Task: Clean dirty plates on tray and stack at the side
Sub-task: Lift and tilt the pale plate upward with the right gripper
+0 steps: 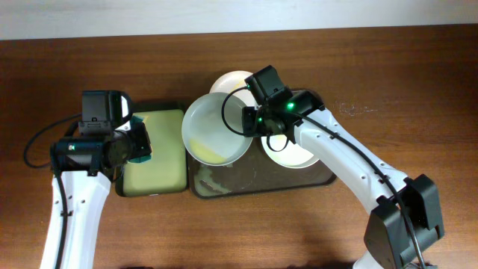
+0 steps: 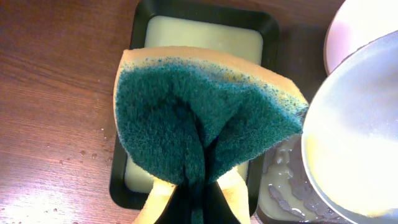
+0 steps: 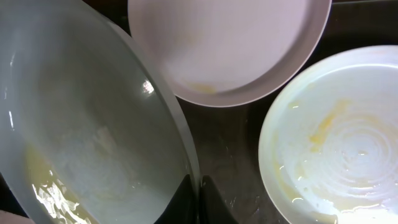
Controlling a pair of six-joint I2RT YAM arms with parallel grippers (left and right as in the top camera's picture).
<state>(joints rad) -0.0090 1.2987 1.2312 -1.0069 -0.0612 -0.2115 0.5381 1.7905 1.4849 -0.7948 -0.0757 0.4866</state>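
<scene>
Next, my right gripper carries the plate toward the right in the overhead view and down onto the bare tabletop beside the brown tray, since that side stands empty.
My right gripper (image 1: 250,118) is shut on the rim of a white plate (image 1: 215,131) and holds it tilted above the left end of the dark brown tray (image 1: 246,181); yellowish liquid pools at its low edge. The pinch shows in the right wrist view (image 3: 198,186). A second smeared plate (image 1: 291,153) lies in the tray under my right arm. A third plate (image 1: 228,81) sits at the tray's far edge. My left gripper (image 1: 140,142) is shut on a green-and-yellow sponge (image 2: 199,118), held just left of the tilted plate (image 2: 357,124).
A smaller dark tray with a pale yellow-green inside (image 1: 153,153) lies left of the brown tray, below the sponge. Wet smears lie on the brown tray's floor (image 2: 283,180). The brown wooden table (image 1: 246,232) extends around both trays.
</scene>
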